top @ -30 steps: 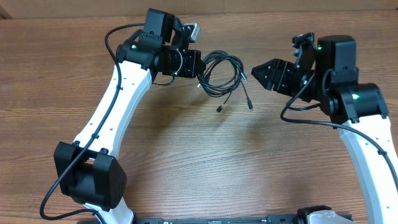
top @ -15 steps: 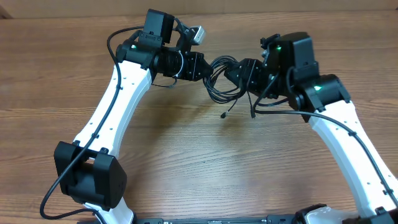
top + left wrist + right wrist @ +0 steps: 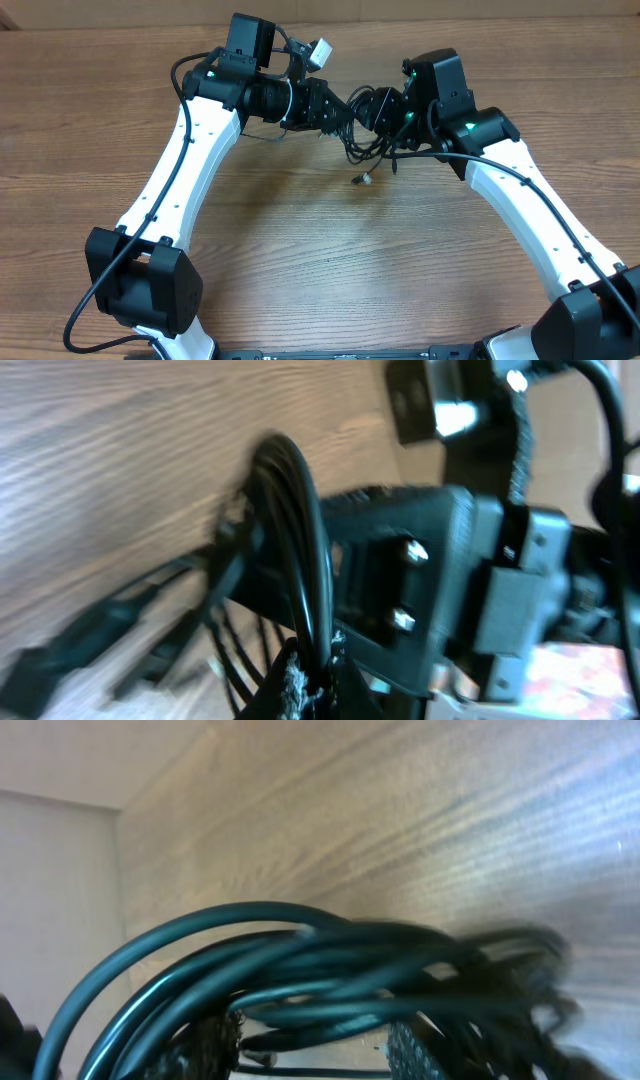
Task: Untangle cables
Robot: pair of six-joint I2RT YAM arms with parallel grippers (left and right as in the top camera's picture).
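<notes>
My left gripper moves to the left in the overhead view next, over bare tabletop, and releases the piece of cable, as the loops crowd between both grippers.
The cables (image 3: 366,140) are a bundle of thin black loops hanging between my two grippers above the table's far middle. One silver-tipped plug (image 3: 366,180) dangles below. My left gripper (image 3: 334,108) is shut on the bundle's left side; in the left wrist view its fingertips (image 3: 296,686) pinch a thick loop of cables (image 3: 300,550). My right gripper (image 3: 374,108) faces it from the right, nearly touching. In the right wrist view that gripper (image 3: 315,1045) stands open, and several cables (image 3: 330,995) cross the gap between its fingers (image 3: 412,1048).
The wooden table (image 3: 330,260) stretches toward the front edge. Both white arms arch in from the front corners, left arm (image 3: 190,150) and right arm (image 3: 520,200). A pale wall (image 3: 55,860) borders the table's far edge.
My right arm has swung left from the table's right side to the bundle, its jaws narrowing around the cables. The left gripper has held its grip and shifted slightly right.
</notes>
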